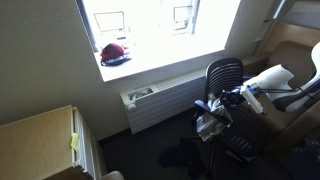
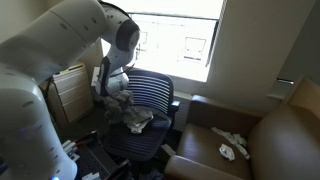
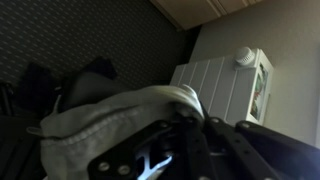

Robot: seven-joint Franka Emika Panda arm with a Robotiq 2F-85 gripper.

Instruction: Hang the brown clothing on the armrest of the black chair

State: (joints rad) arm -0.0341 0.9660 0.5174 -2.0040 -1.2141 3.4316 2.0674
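The clothing still hangs bunched beside the armrest, so I should lift the fold over and down onto the near armrest before release.
The brown clothing shows as a crumpled grey-beige bundle in both exterior views. It hangs at the side of the black mesh-back chair, over the seat edge by the near armrest, which runs across the front of it in exterior view 1. My gripper is closed on the bundle. In the wrist view the fingers look shut on a fold of the clothing, which spreads out to the left of them.
A white radiator stands under the window. A red cap lies on the sill. A wooden cabinet stands near the chair, and a brown sofa with white items sits beside it. The floor is dark.
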